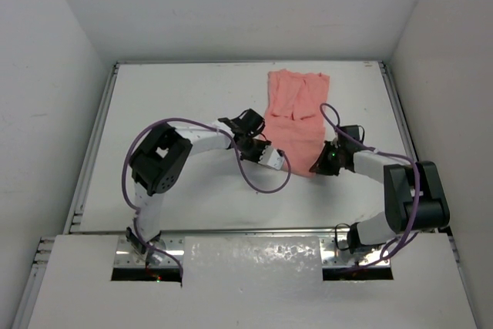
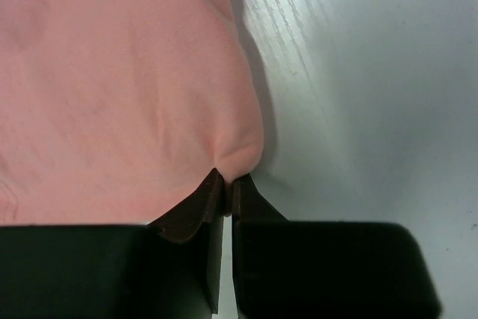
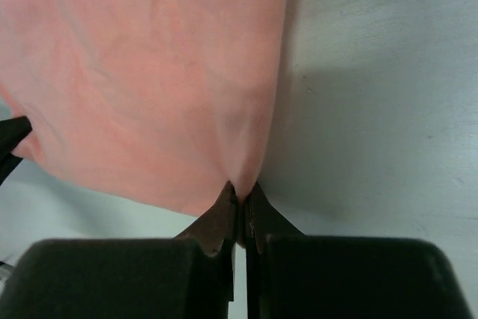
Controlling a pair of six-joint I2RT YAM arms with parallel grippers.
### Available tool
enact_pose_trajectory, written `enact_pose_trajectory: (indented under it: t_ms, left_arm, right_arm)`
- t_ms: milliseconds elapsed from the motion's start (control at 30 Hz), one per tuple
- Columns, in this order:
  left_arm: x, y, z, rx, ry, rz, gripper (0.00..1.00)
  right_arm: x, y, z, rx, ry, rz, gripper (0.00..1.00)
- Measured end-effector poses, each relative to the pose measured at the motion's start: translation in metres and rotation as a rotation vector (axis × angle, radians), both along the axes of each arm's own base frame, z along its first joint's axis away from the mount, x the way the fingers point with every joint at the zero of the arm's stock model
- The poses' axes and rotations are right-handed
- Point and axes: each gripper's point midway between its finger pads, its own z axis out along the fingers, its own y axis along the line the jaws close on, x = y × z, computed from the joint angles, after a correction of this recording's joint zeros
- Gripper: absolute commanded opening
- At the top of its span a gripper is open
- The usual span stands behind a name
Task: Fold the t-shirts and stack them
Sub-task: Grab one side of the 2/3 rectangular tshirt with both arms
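Note:
I will lift my left gripper, carry it outward and lower it over the t-shirt's far end to release, because the t-shirt still stretches outward from its near corner.
The salmon-pink t-shirt lies folded lengthwise on the white table, running from the far middle toward me. My left gripper is shut on its near left corner; in the left wrist view the cloth bunches between the fingertips. My right gripper is shut on the near right corner; in the right wrist view the cloth is pinched at the fingertips. Both near corners are lifted slightly off the table.
The white table has raised rails on the left and right and white walls behind. Purple cables loop over both arms.

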Motion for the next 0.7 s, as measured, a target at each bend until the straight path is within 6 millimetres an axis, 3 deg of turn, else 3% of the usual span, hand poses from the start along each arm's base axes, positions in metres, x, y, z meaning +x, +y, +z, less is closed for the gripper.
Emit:
enact_pose_trajectory:
  t_ms: [333, 567, 700]
  left_arm:
    - [-0.020, 0.000, -0.001, -0.020, 0.133, 0.123, 0.00]
    - [-0.082, 0.012, 0.001, 0.032, 0.256, 0.153, 0.00]
    - [-0.118, 0.018, 0.013, 0.064, 0.335, 0.173, 0.00]
  right_arm:
    - [-0.020, -0.007, 0.006, -0.068, 0.040, 0.126, 0.00]
    - [-0.052, -0.007, 0.025, -0.088, 0.047, 0.255, 0.00]
    - [-0.080, -0.004, 0.041, -0.085, 0.048, 0.324, 0.00]
